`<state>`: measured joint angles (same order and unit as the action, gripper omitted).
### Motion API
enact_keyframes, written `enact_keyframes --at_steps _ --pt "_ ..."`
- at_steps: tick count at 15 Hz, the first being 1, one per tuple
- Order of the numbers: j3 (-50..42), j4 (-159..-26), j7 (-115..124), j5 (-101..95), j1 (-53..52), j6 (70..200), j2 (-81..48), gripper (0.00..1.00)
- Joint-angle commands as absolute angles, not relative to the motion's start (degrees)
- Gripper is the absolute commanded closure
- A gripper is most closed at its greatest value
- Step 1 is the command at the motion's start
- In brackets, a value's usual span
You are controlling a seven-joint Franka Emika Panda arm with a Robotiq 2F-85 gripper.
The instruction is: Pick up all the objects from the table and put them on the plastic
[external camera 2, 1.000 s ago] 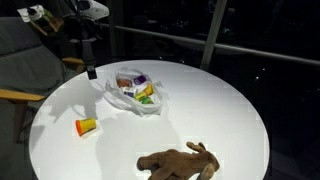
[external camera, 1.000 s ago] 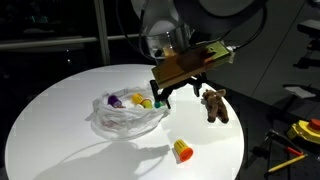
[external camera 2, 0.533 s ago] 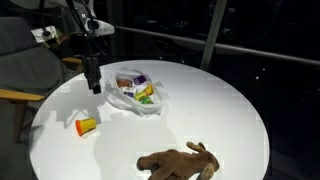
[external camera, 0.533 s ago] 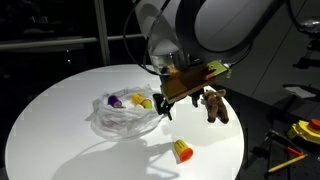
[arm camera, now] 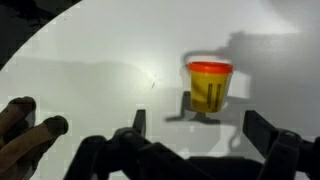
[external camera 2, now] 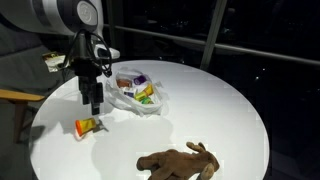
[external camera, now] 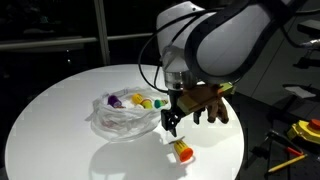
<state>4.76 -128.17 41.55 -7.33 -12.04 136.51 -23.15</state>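
Observation:
The yellow cup's body (external camera: 181, 147) (arm camera: 208, 92) is below my gripper and is narrower than the gap between my fingers. My gripper should next lower my fingers to either side of it and close.
A small yellow cup with an orange-red rim (external camera: 182, 151) lies on its side on the round white table; it also shows in an exterior view (external camera 2: 86, 126) and in the wrist view (arm camera: 209, 85). My gripper (external camera: 172, 124) (external camera 2: 93, 104) (arm camera: 197, 128) is open and empty, just above the cup, fingers either side of it in the wrist view. A brown stuffed toy (external camera: 214, 103) (external camera 2: 178, 162) (arm camera: 25, 125) lies on the table. The clear plastic (external camera: 122, 117) (external camera 2: 135, 92) holds several small coloured objects.
The table's edge (external camera: 240, 150) is close to the cup. A chair (external camera 2: 20, 70) stands beside the table. Yellow and red tools (external camera: 304, 132) lie off the table.
My gripper has moved from beside the plastic toward the cup and come down over it. It has stayed open. The cup and toy have not moved.

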Motion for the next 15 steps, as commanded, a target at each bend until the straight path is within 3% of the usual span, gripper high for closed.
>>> enact_keyframes --at_steps 1,12,13,15 --pt "4.64 -128.46 36.99 -2.67 -11.16 143.93 -26.57 0.00" --pt "5.31 -134.15 35.54 8.80 -13.11 155.41 -29.81 0.00" --pt "5.44 -134.79 35.38 9.42 -13.31 155.89 -29.64 0.25" --pt "5.45 -136.50 35.72 10.55 -13.92 158.91 -28.80 0.32"
